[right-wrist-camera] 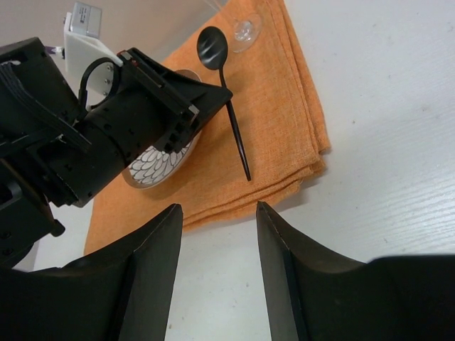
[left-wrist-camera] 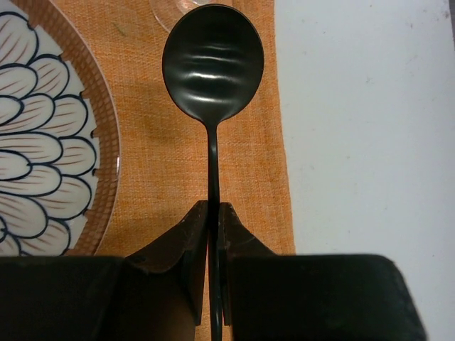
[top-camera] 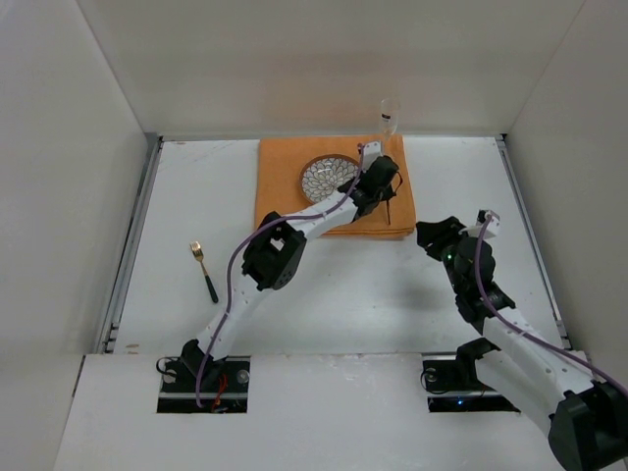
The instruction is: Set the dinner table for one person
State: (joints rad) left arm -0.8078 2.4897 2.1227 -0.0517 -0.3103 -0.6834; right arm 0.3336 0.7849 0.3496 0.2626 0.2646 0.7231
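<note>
Next, my left gripper lowers the spoon's handle beside the patterned plate and releases it, since the open part of the orange cloth lies just below my left gripper.
My left gripper is shut on the thin handle of a black spoon. It holds the spoon low over the orange cloth, just right of the patterned plate, with the bowl pointing at the glass foot. In the top view the left gripper is over the cloth's right part, beside the plate. My right gripper is open and empty over the white dinner table, near the cloth's front edge. From there I see the spoon.
A clear glass stands at the back, on the cloth. A fork with a gold head and black handle lies on the table at the left. Metal rails run along the left and right edges. White walls enclose the table.
</note>
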